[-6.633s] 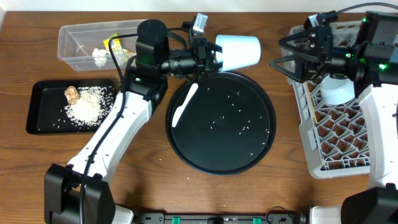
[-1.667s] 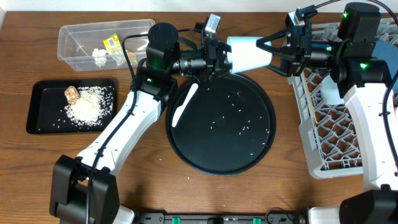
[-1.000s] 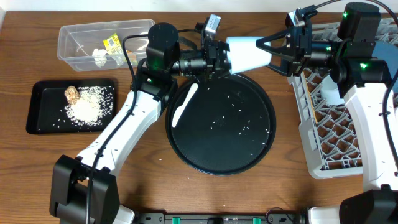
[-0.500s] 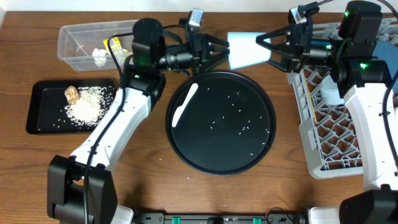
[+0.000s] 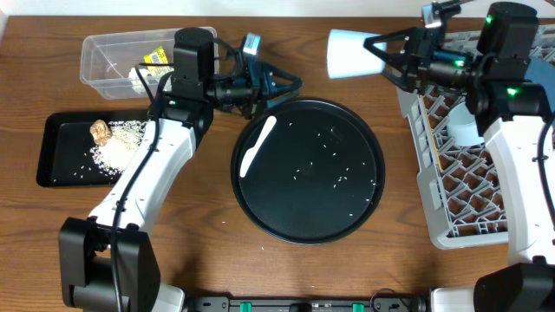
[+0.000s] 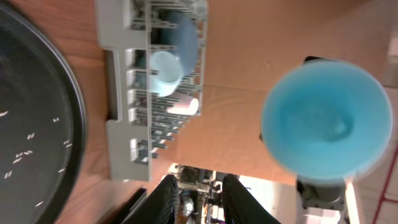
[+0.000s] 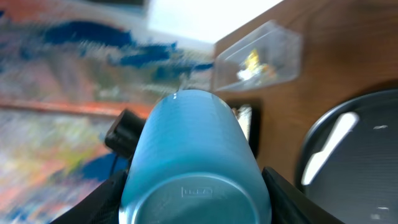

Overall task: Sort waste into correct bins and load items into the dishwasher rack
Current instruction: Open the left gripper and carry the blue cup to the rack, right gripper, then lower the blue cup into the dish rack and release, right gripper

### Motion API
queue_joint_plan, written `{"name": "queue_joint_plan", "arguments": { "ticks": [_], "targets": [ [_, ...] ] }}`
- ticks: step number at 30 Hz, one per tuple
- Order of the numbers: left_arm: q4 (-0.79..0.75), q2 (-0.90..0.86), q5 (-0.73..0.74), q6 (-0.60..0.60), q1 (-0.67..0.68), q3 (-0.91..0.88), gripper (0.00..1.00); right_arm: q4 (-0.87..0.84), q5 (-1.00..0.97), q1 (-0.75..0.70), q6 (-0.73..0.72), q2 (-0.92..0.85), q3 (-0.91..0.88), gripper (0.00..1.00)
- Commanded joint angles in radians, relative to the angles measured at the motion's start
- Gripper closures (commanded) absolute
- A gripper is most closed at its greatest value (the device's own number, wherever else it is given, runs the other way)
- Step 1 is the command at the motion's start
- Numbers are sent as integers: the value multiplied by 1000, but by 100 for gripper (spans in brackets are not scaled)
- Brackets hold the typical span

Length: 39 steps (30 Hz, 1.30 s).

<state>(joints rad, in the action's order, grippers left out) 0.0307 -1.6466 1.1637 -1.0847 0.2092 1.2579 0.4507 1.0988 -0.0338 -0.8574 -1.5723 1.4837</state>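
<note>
My right gripper should swing over the rack (image 5: 468,186), turn the sideways light-blue cup opening down, lower it beside the pink cup and release it.
My right gripper (image 5: 381,54) is shut on the light-blue cup (image 5: 350,53), holding it on its side in the air just left of the grey dishwasher rack (image 5: 468,186). In the right wrist view the cup (image 7: 193,143) fills the space between the fingers of my right gripper (image 7: 194,183), base toward the camera. My left gripper (image 5: 286,87) stands open and empty, well left of the cup. The left wrist view shows the left gripper (image 6: 204,196), the cup's mouth (image 6: 323,121) and the rack (image 6: 121,155), which holds a pale bowl (image 6: 165,68) and a pink cup (image 6: 189,106).
The clear tub (image 5: 108,48) at the back left holds a yellow wrapper (image 5: 156,59) and a tissue (image 5: 137,76). The black rectangular tray (image 5: 61,160) carries rice (image 5: 117,152) and a brown lump (image 5: 99,130). A round black tray (image 5: 295,208) holds scattered grains and a white utensil (image 5: 256,146).
The left gripper let go of the light-blue cup and drew back to the left. The right gripper moved in from the rack and took the cup.
</note>
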Motion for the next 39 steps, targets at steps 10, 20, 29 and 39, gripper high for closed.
{"name": "queue_joint_plan", "arguments": {
  "ticks": [10,20,29,39],
  "targets": [
    [126,2,2,227,-23,9,74,526,-730,-119,332,-6,180,67],
    [134,2,2,247,-23,6,74,721,-1030,-370,366,-7,303,66],
    [158,2,3,288,-23,4,73,680,-1186,-592,334,-18,302,66],
    [261,2,-24,381,-23,4,73,586,-1193,-755,282,-163,302,65]
  ]
}}
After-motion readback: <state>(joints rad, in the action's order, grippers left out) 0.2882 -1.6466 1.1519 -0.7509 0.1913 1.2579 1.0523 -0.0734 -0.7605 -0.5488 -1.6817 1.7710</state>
